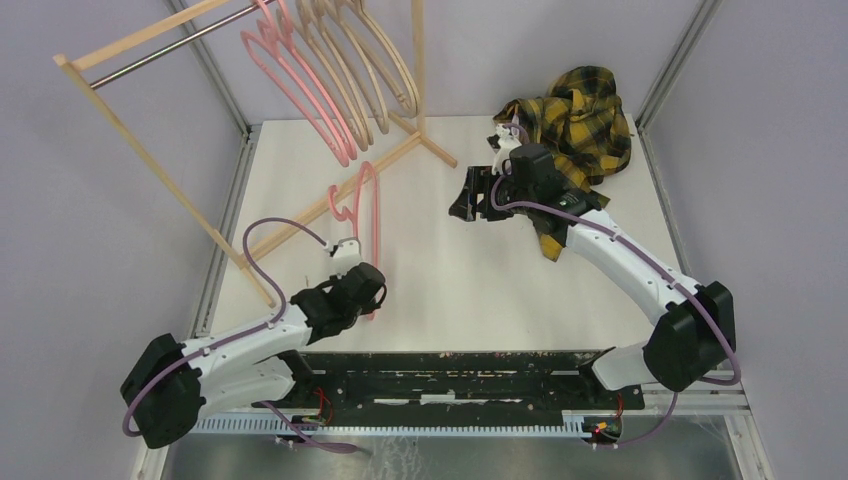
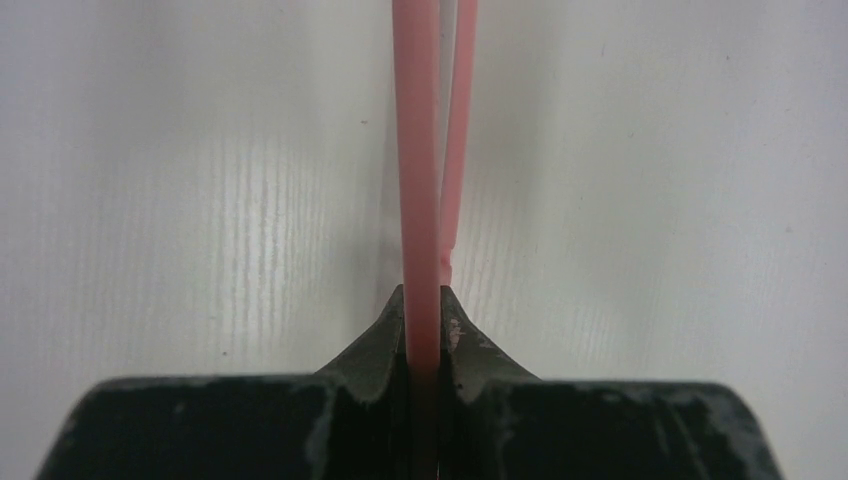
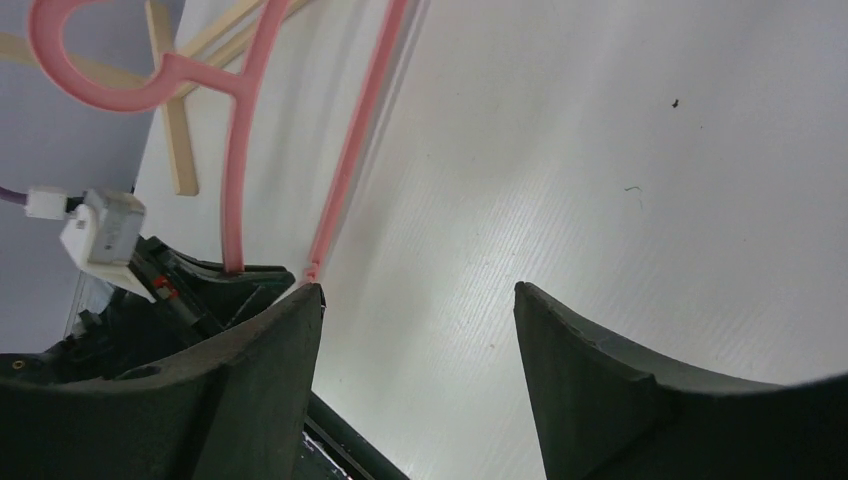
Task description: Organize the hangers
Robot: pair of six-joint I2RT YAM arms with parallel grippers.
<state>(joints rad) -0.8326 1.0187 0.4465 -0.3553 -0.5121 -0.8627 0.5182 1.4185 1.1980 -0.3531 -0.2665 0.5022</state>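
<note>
My left gripper holds the hanger, and next I should raise it outward, hook it onto the rail's bare stretch (image 1: 207, 30) beside the pink hangers and release it.
My left gripper (image 1: 372, 285) is shut on a shoulder bar of a pink hanger (image 1: 366, 205), which stands on edge above the table with its hook toward the rack. In the left wrist view the pink bar (image 2: 418, 180) runs straight out from between the closed jaws of that gripper (image 2: 424, 300). In the right wrist view the same hanger (image 3: 240, 130) shows at upper left. Several pink hangers (image 1: 300, 70) and beige hangers (image 1: 375, 60) hang on the rail. My right gripper (image 1: 468, 195) is open and empty over the table's middle, fingers (image 3: 270, 340) wide apart.
The wooden rack with metal rail (image 1: 150, 55) stands at back left, its foot (image 1: 415, 145) reaching onto the table. A yellow plaid shirt (image 1: 580, 125) lies at the back right, beside the right arm.
</note>
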